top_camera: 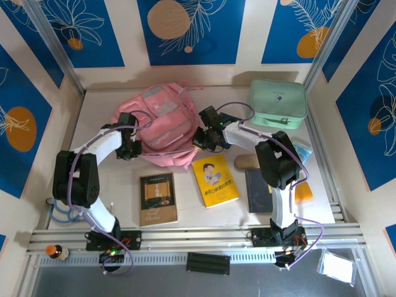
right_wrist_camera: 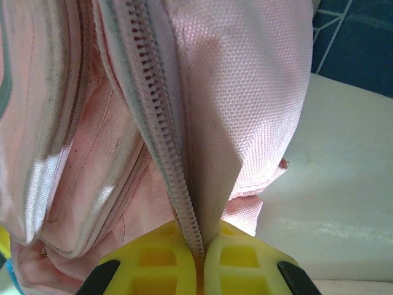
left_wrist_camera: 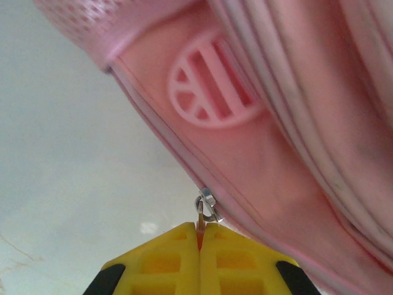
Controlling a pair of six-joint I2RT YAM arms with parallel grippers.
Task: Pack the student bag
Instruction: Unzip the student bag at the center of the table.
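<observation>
My left gripper holds the metal zipper pull [left_wrist_camera: 207, 206] and will next draw it outward toward the mesh pocket's corner [left_wrist_camera: 110, 65], then let go of the pull, because the bag's seam goes on past it.
The student bag [top_camera: 162, 127] is a soft pink backpack lying at the back middle of the table. My left gripper [top_camera: 130, 147] is at its left side. In the left wrist view its yellow fingers [left_wrist_camera: 172, 258] are shut on the metal zipper pull [left_wrist_camera: 207, 206] at the bag's [left_wrist_camera: 258, 147] seam. My right gripper [top_camera: 204, 139] is at the bag's right side. In the right wrist view it [right_wrist_camera: 198, 247] is shut on the bag's zipper edge [right_wrist_camera: 163, 141], and a fold of pink fabric [right_wrist_camera: 245, 92] rises from between the fingers.
A mint green case [top_camera: 278, 102] stands at the back right. In front of the bag lie a yellow book [top_camera: 215, 179], a dark brown book [top_camera: 158, 198] and a dark blue notebook [top_camera: 258, 190]. A tan object [top_camera: 247, 162] lies by the right arm.
</observation>
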